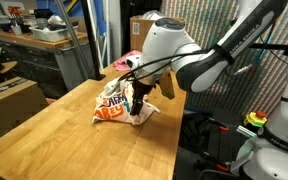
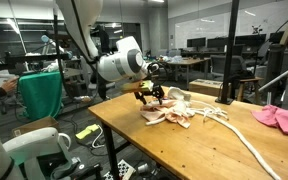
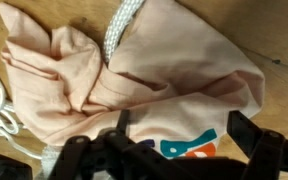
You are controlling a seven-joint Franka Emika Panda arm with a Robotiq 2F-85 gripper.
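Observation:
A loose pink fold runs between my spread fingers, so I should lower and close on that fold (image 3: 180, 106) beside the teal print.
A crumpled pale pink cloth (image 3: 154, 70) with a blue, teal and orange print lies on the wooden table (image 1: 74, 140). It shows in both exterior views (image 1: 116, 106) (image 2: 174, 115). A white rope (image 3: 122, 28) runs over and beside it and trails along the table (image 2: 239, 135). My gripper (image 3: 164, 150) hovers just above the printed part of the cloth, jaws spread wide and empty. It shows in both exterior views (image 1: 136, 103) (image 2: 148, 96), at the cloth's edge.
A darker pink cloth (image 2: 280, 117) lies at the far end of the table. A cardboard box (image 1: 8, 101) stands beside the table, and another (image 1: 142, 30) behind it. A yellow object (image 2: 87, 131) sits below the table edge. A workbench (image 1: 44, 40) stands nearby.

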